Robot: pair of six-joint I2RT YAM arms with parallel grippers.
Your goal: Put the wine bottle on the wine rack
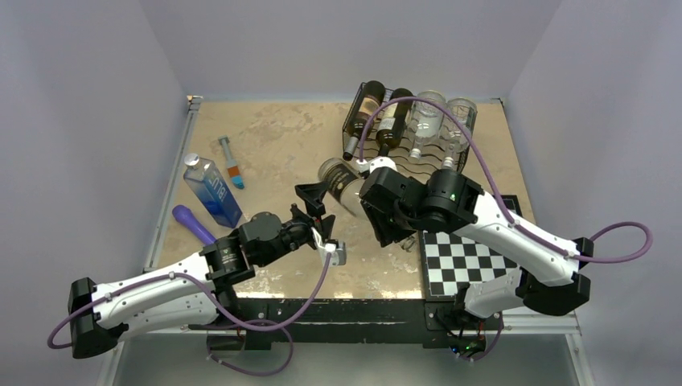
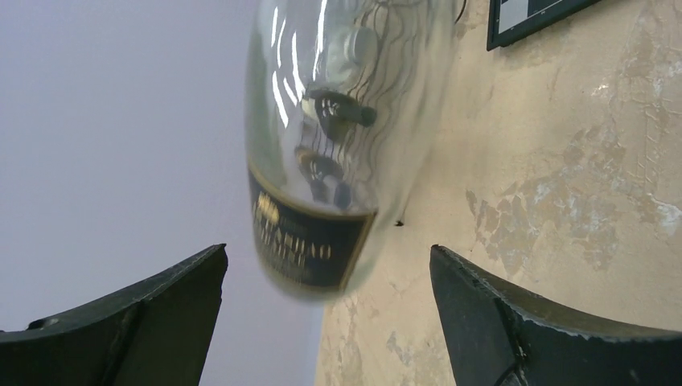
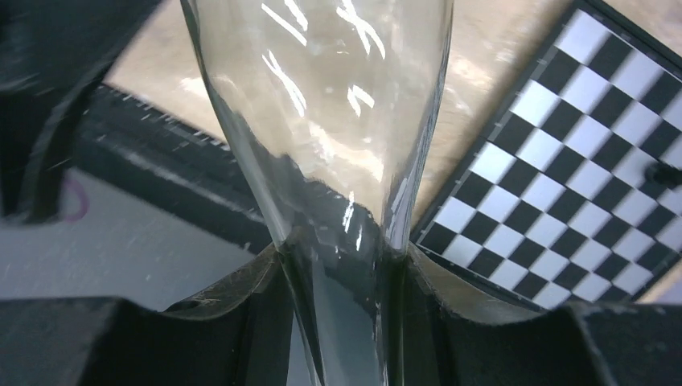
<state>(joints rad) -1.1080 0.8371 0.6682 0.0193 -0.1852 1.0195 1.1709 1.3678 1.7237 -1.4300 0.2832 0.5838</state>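
The bottle's base points to the left of the rack, not into it, so my right gripper will next turn, then lower outward and release.
The wine bottle [image 1: 344, 186] is clear glass with a dark label and hangs tilted over the middle of the table, base toward the far left. My right gripper [image 3: 344, 253] is shut on its narrow neck end; from above, this gripper [image 1: 388, 223] is mostly hidden under its own wrist. My left gripper [image 1: 320, 223] stands open just left of the bottle's base. In the left wrist view the bottle [image 2: 338, 145] floats beyond the wide-apart fingertips [image 2: 328, 251], touching neither. The black wire wine rack [image 1: 402, 149] stands at the back, with several bottles lying in it.
A black-and-white chessboard [image 1: 466, 261] lies at the near right, under the right arm. On the left are a blue carton-shaped bottle [image 1: 211, 190], a purple object [image 1: 193, 223] and a small brush [image 1: 231, 163]. The table's metal rail [image 1: 169, 193] runs along the left edge.
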